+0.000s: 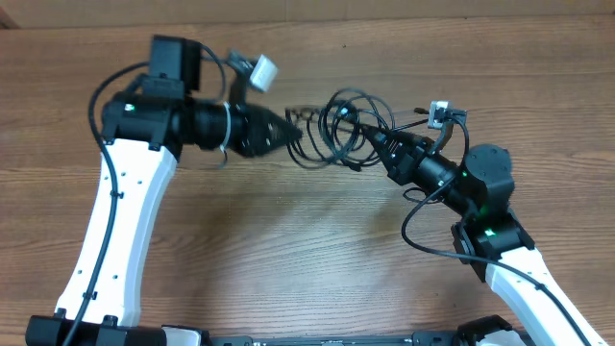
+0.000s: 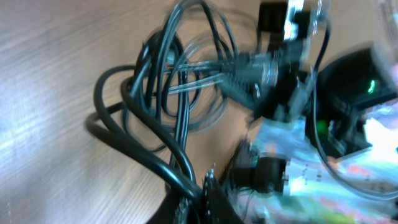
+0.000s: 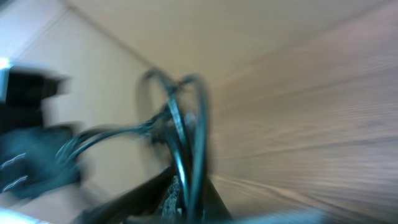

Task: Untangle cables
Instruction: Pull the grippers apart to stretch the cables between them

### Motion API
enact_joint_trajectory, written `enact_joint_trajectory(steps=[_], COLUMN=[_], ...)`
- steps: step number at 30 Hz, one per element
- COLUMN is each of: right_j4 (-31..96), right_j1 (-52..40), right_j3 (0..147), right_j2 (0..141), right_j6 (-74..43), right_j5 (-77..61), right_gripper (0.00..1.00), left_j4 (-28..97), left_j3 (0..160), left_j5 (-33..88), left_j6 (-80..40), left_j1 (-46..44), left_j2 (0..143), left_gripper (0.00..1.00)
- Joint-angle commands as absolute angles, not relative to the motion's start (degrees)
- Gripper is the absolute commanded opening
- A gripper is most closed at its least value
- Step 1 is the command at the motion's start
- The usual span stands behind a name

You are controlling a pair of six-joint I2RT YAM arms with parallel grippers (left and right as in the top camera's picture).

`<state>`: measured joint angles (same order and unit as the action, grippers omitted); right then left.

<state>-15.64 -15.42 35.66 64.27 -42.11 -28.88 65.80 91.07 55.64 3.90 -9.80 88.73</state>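
Observation:
I will next pull my two grippers apart to stretch the pieces of cable between them, since my right gripper holds one side of the tangle and my left gripper grips the tangle's other side.
A tangle of thin black cables [image 1: 336, 125] hangs between my two grippers above the wooden table. My left gripper [image 1: 291, 130] grips the left side of the tangle; in the left wrist view its jaws [image 2: 205, 196] are shut on a black cable loop [image 2: 155, 112]. My right gripper [image 1: 375, 139] holds the right side; in the right wrist view its jaws [image 3: 186, 199] are shut on cable strands [image 3: 183, 130], though that view is blurred by motion. Several loops cross over one another between the grippers.
The wooden table [image 1: 288, 250] stretches in front of the arms. A cardboard-coloured wall edge [image 1: 384, 14] runs along the back. Thicker black wires run along both arms, with a white connector [image 1: 261, 69] above the left gripper.

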Motion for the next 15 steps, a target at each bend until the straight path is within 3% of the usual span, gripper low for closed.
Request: enact_joint_trajectory(steps=[1, 9, 15], right_j4=[-13.0, -5.8, -2.4], right_j1=[-15.3, -15.3, -15.3], right_j3=[35.8, 35.8, 35.8], right_j2=[65.1, 65.1, 65.1], right_j6=[-35.8, -35.2, -35.2], right_j5=[-17.1, -7.1, -4.5], right_gripper=[0.04, 0.04, 0.04], left_j4=[73.4, 78.8, 78.5], left_j3=[92.0, 92.0, 92.0], left_j5=[43.1, 9.1, 1.4], left_j6=[10.7, -6.3, -10.6], left_j1=[-10.9, -10.5, -10.5], left_j2=[87.4, 87.4, 87.4], left_gripper=[0.04, 0.04, 0.04])
